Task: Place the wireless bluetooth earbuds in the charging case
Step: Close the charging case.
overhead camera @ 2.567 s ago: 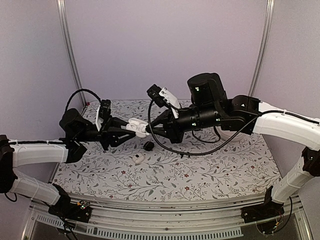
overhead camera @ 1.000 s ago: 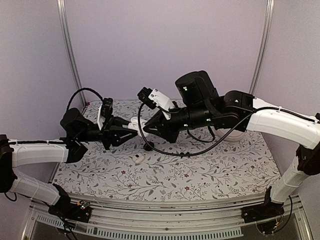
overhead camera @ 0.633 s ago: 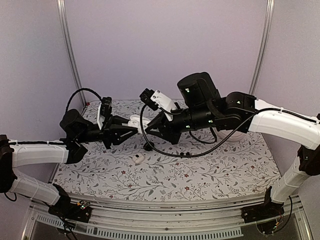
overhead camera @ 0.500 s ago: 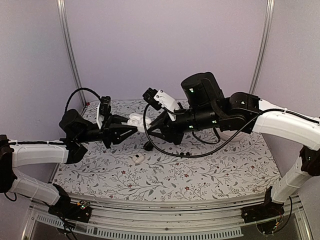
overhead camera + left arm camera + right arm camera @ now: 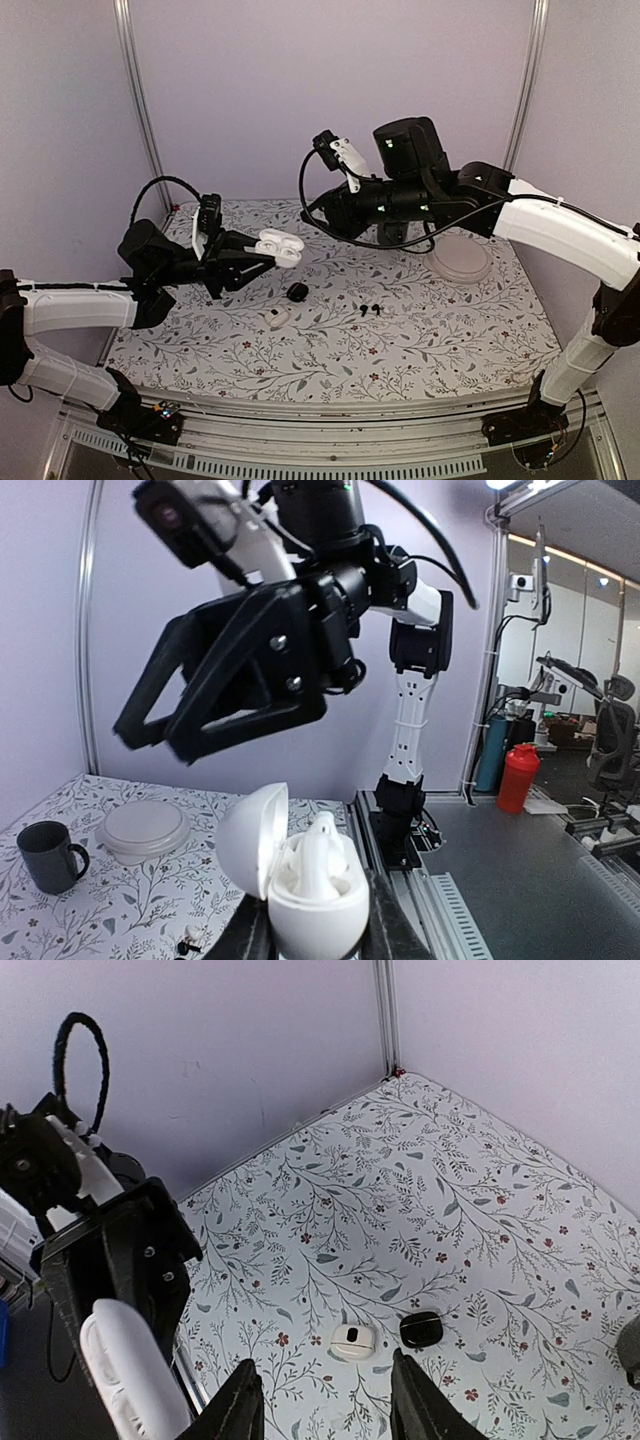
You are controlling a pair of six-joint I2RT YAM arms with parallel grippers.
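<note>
My left gripper holds the white case with its lid still open, and the tabletop beyond the round black case is empty. Once the lid is closed, my left gripper needs to tilt down and lower the white case outward to release it there.
My left gripper is shut on a white charging case, held above the table with its lid open. In the left wrist view a white earbud stands upright in the case, poking above the rim. My right gripper hangs open and empty, up and to the right of the case; its black fingers fill the left wrist view above the case. A pair of black earbuds lies on the table. In the right wrist view my right gripper has only the table between its fingertips.
A second white case and a round black case lie on the floral table below the held case. A round pale dish sits at the back right, with a dark mug beside it.
The right gripper has opened, let go at the case and pulled up and away to the right. The left gripper still holds the open case in almost the same place.
</note>
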